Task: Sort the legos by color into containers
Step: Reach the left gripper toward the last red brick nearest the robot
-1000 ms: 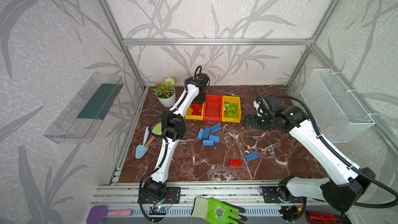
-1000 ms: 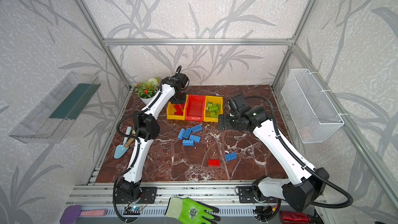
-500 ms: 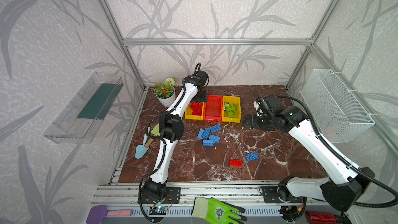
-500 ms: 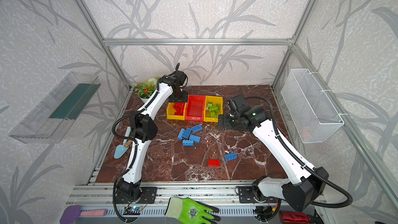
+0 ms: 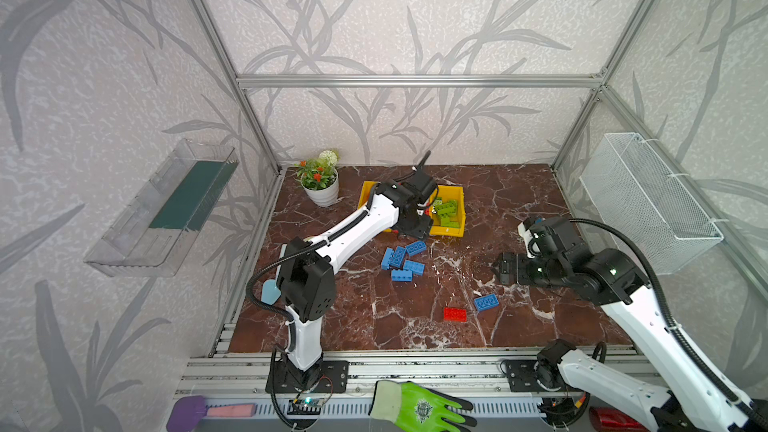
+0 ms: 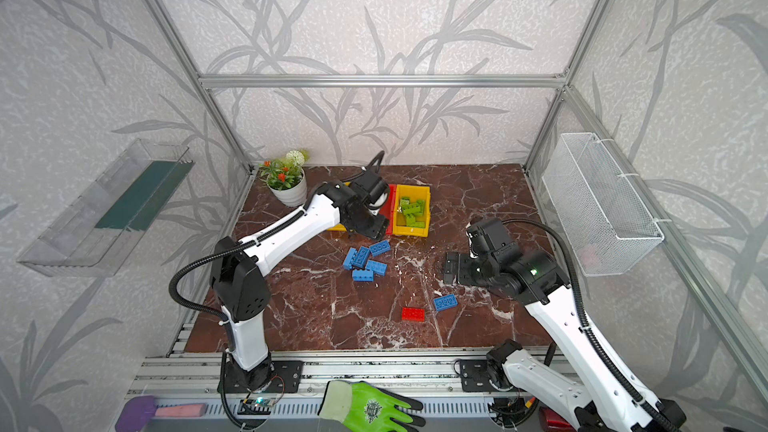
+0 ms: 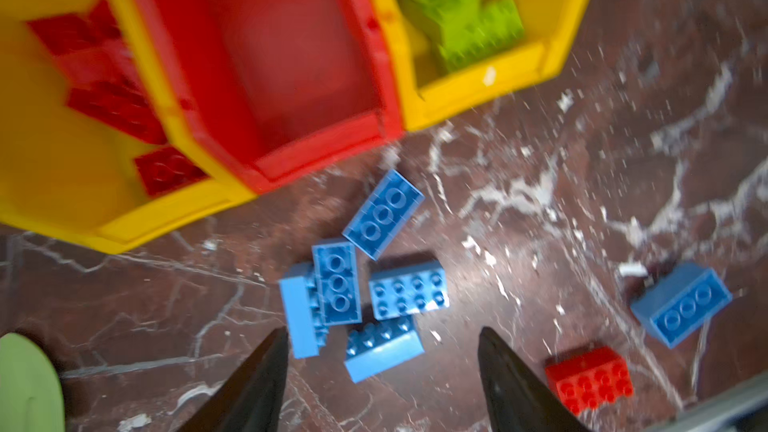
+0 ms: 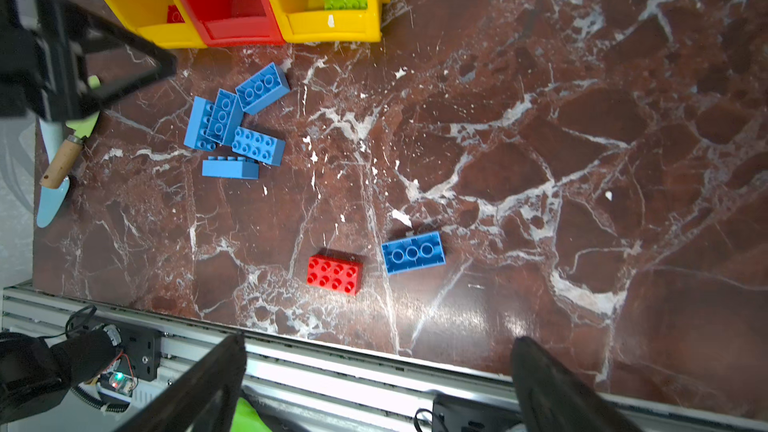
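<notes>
The red lego (image 5: 454,314) (image 7: 590,381) is the only one of its color outside the bins, so the robot will bring its left gripper back toward the front bar and down around it.
Three joined containers stand at the back: a yellow bin (image 7: 62,209) holding red legos (image 7: 112,105), an empty red bin (image 7: 324,151), and a yellow bin (image 5: 451,231) holding green legos (image 5: 446,207). Several blue legos (image 5: 402,261) lie clustered in front of them. Nearer the front lie a lone blue lego (image 5: 486,302) and a red lego (image 5: 454,314). My left gripper (image 7: 382,330) hangs open and empty over the bins' front edge, above the blue cluster (image 7: 361,284). My right gripper (image 5: 505,268) is open and empty, right of the cluster, above the table.
A potted plant (image 5: 320,182) stands at the back left and a trowel (image 8: 58,168) lies by the left edge. A wire basket (image 5: 648,201) hangs on the right wall, a clear tray (image 5: 162,209) on the left. A green glove (image 5: 415,407) lies past the front rail.
My left gripper opened over the left yellow bin, then swung right and toward the front, to the bins' front edge. The right arm has moved a little toward the front.
</notes>
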Robot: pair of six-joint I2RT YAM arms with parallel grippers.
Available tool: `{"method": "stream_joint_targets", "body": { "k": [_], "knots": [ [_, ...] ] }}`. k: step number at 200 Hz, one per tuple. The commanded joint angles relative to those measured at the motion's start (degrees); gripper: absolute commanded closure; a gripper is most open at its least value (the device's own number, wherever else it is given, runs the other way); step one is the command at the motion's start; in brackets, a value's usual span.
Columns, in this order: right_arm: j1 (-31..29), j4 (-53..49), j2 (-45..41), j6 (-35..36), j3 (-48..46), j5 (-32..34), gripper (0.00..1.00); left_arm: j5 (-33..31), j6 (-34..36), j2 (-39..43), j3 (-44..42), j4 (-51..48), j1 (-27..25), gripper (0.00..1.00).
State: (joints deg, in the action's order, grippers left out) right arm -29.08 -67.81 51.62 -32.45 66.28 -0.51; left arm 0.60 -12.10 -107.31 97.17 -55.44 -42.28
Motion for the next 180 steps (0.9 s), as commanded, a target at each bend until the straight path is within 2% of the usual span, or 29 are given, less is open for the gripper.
{"method": "stream_joint_targets", "body": {
  "k": [1,28,50,105,180],
  "knots": [
    [0.12,-5.39,-4.37,-1.74,-1.43,0.23,0.01,1.72,3.75,3.90,-6.90,4.53,-2.51,0.27],
    [0.08,-7.77,-9.25,-3.56,-3.05,-0.81,0.01,3.08,3.26,7.69,-15.00,10.01,-6.44,0.27],
    [0.10,-9.61,-11.97,-3.68,-3.73,-1.11,0.01,4.20,3.69,9.11,-18.26,13.53,-10.52,0.27],
    [0.08,-12.56,-14.92,-5.35,-3.79,-2.52,0.01,4.44,7.26,5.58,-18.66,15.12,-20.07,0.27],
    [0.08,-13.46,-17.03,-7.98,-4.65,-3.22,0.01,5.49,10.03,0.27,-18.59,15.10,-25.47,0.28]
  ]
}}
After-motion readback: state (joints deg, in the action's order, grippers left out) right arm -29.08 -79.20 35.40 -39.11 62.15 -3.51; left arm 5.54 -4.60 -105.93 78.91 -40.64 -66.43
